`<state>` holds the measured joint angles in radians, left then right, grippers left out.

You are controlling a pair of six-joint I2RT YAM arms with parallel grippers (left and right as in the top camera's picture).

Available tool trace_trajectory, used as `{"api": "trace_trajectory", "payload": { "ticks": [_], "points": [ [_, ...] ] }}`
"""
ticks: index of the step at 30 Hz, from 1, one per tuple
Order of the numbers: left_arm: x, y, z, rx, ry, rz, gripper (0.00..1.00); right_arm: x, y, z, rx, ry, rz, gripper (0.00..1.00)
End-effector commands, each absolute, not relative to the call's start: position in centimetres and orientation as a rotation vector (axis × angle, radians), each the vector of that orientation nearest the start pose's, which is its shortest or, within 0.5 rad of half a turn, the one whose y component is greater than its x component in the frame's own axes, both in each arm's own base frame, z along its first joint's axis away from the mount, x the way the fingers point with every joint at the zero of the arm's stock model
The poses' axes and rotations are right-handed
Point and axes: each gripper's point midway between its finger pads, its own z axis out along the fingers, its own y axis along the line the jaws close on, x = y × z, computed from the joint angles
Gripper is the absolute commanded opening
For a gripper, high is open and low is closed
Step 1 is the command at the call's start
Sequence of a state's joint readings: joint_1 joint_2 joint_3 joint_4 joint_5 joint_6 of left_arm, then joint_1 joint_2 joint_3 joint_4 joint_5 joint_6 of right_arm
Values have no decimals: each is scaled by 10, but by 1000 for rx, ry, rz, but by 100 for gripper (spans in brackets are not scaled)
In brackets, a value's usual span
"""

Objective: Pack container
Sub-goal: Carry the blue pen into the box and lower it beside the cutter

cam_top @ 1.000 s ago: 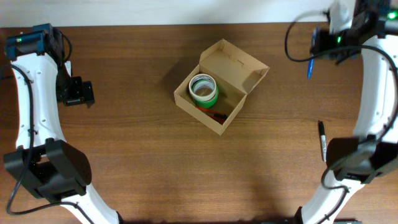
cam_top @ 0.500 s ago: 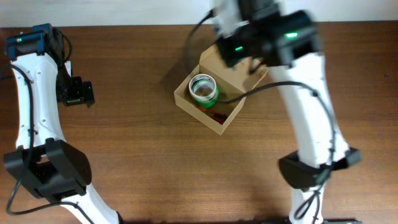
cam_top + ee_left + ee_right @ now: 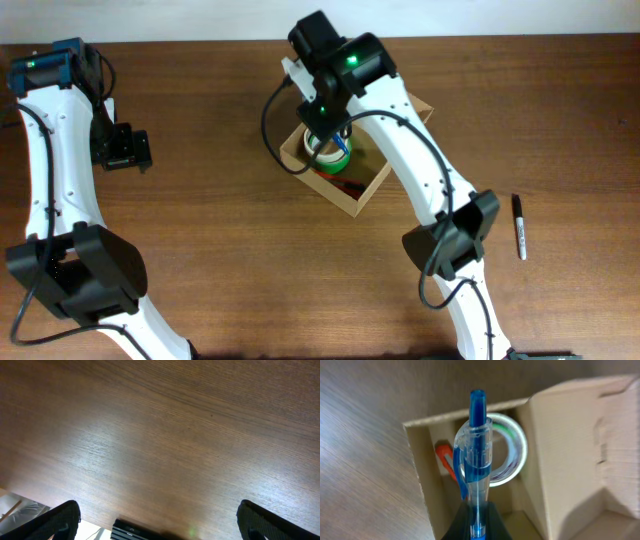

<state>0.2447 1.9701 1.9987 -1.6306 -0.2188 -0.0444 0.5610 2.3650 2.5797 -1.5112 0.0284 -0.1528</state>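
My right gripper should lower into the box, toward the box's side [image 3: 436, 466] beside the red-orange item, and release the pen [image 3: 478, 455], as the tape roll fills the box's other side.
The container [image 3: 296, 157] is a tan cardboard box with its flap lid open, at the table's middle. A green tape roll [image 3: 338, 157] and a red-orange item [image 3: 347, 184] lie inside. My right gripper [image 3: 322, 120] hovers over the box, shut on a blue clear-barrelled pen [image 3: 478, 455] that points down at the tape roll [image 3: 516, 457]. The box wall [image 3: 422, 475] and the red-orange item [image 3: 445, 457] show in the right wrist view. My left gripper [image 3: 120, 150] is at the far left, open and empty; its fingertips [image 3: 157, 522] frame bare wood.
A black marker [image 3: 519, 227] lies on the table at the right. The right arm arches over the box's open lid [image 3: 420, 105]. A dark strip [image 3: 145, 530] lies at the table edge in the left wrist view.
My right arm has swung from the far right corner leftward across the table, carrying the blue pen, and is now above the box. The left arm has not moved.
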Motion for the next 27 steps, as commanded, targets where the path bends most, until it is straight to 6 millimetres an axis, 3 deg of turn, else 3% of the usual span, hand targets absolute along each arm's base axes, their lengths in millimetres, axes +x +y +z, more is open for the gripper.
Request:
{"api": "trace_trajectory", "payload": {
  "ticks": [1,6,27],
  "points": [
    [336,127,183,-439,3148,358,100,417,260,144,-1014,2779,41,4],
    [336,127,183,-439,3148,358,100,402,258,124,-1049,2859,70,4],
    [336,127,183,-439,3148,358,100,382,263,91,-1153,2924,167,4]
  ]
}}
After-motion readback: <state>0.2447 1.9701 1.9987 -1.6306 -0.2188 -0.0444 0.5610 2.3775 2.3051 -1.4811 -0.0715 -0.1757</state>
